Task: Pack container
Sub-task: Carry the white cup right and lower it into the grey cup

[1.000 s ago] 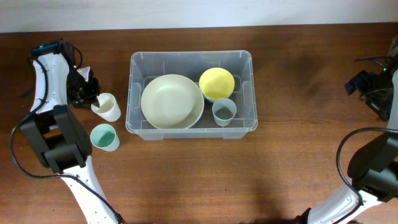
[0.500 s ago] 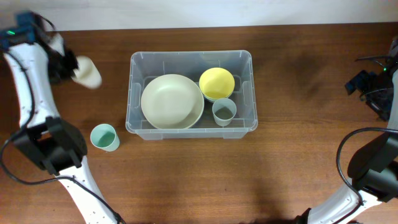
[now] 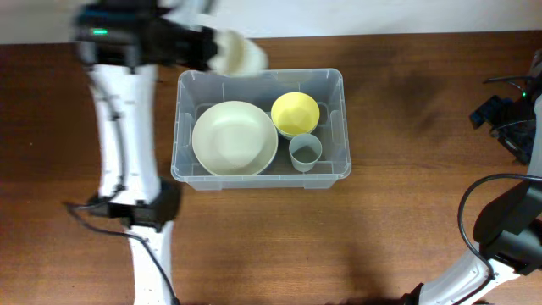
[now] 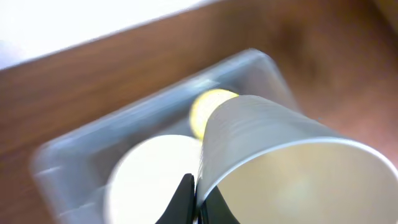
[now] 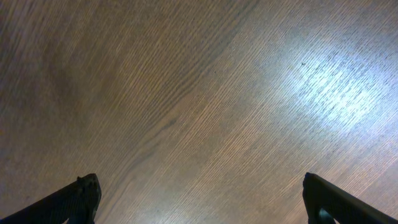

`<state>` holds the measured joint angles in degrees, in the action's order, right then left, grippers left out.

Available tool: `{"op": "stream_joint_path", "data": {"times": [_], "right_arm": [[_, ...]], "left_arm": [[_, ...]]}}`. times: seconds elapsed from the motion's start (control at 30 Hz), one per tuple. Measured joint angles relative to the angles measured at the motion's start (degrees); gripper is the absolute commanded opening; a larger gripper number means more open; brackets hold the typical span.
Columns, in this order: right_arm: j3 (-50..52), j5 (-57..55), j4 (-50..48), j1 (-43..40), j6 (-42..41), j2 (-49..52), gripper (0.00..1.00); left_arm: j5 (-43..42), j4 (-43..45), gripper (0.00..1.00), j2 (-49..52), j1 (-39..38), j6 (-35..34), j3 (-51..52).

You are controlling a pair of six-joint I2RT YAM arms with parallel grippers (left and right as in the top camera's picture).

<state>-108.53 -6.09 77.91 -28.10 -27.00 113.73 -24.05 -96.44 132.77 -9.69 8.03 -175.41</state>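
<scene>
The grey-blue cup [image 3: 306,152] is empty, so my left gripper will next move back, to the right in the overhead view and down to release the cream cup inside it.
The container [image 3: 343,127] is a clear plastic bin at the table's middle. It holds a large cream bowl [image 3: 235,138], a yellow bowl [image 3: 295,113] and a grey-blue cup [image 3: 306,152]. My left gripper [image 3: 207,49] is shut on the rim of a cream cup [image 3: 239,53], held in the air, blurred, above the bin's back left corner. In the left wrist view the jaws [image 4: 198,199] pinch the cup's wall [image 4: 286,162], with the bin [image 4: 74,149] and yellow bowl [image 4: 202,106] below. My right gripper [image 5: 202,199] is open and empty over bare wood, at the far right edge [image 3: 500,114].
The left arm [image 3: 118,127] stretches over the table left of the bin and covers the spot where a teal cup stood. Brown wooden table [image 3: 406,220] lies around the bin. A pale wall runs along the back edge.
My left gripper has lifted the cream cup off the table at the far left and swung it right, up over the bin's back left corner. The right arm has not moved.
</scene>
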Motion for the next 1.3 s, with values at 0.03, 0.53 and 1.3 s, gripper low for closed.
{"op": "stream_joint_path", "data": {"times": [0.03,0.53,1.3], "right_arm": [[0.0,0.0,0.0,0.0,0.0,0.0,0.99],[0.0,0.0,0.0,0.0,0.0,0.0,0.99],[0.0,0.0,0.0,0.0,0.0,0.0,0.99]], "left_arm": [[0.3,0.0,0.01,0.0,-3.2,0.3,1.2],[10.4,4.0,0.01,0.3,-19.3,1.0,26.3],[11.1,11.0,0.09,1.0,-19.6,0.9,36.2]]}}
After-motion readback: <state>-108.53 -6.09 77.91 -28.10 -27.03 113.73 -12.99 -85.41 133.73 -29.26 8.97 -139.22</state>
